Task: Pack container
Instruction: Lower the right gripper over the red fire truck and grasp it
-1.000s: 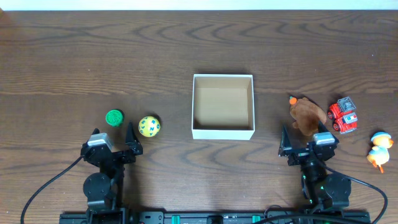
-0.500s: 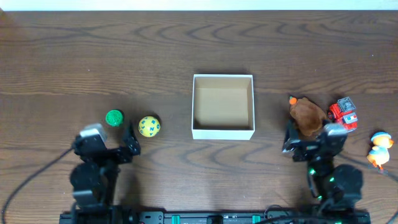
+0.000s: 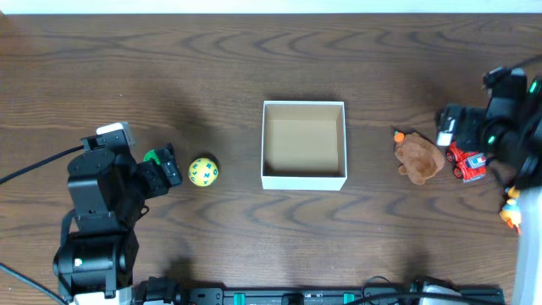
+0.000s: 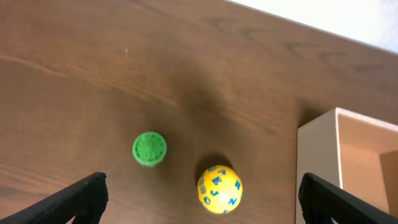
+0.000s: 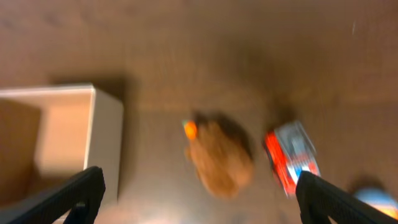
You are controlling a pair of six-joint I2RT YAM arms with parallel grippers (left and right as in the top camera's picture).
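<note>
My right gripper shifts past the plush and down onto the truck's grey part (image 3: 467,155) (image 5: 295,140) next, since the red toy truck still lies well below its open fingers and off to one side.
The container (image 3: 303,180), a square white box with a tan floor, sits mid-table with nothing inside; it also shows in the left wrist view (image 4: 316,143) and the right wrist view (image 5: 107,134). A yellow lettered ball (image 3: 202,171) (image 4: 219,188) and a green round toy (image 3: 153,156) (image 4: 149,149) lie to its left. A brown plush (image 3: 418,158) (image 5: 221,157) and a red toy truck (image 3: 468,161) (image 5: 291,155) lie to its right. My left gripper (image 3: 163,168) (image 4: 202,182) is open above the ball and green toy. My right gripper (image 3: 446,129) (image 5: 199,185) is open above the plush and truck.
A white and orange duck toy (image 3: 510,213) lies at the right edge, partly hidden by my right arm. The right wrist view is blurred. Cables run along the front edge near the arm bases.
Both arms have lifted from the front edge. The left gripper rose over the green toy. The right arm swung far right and up beside the truck.
</note>
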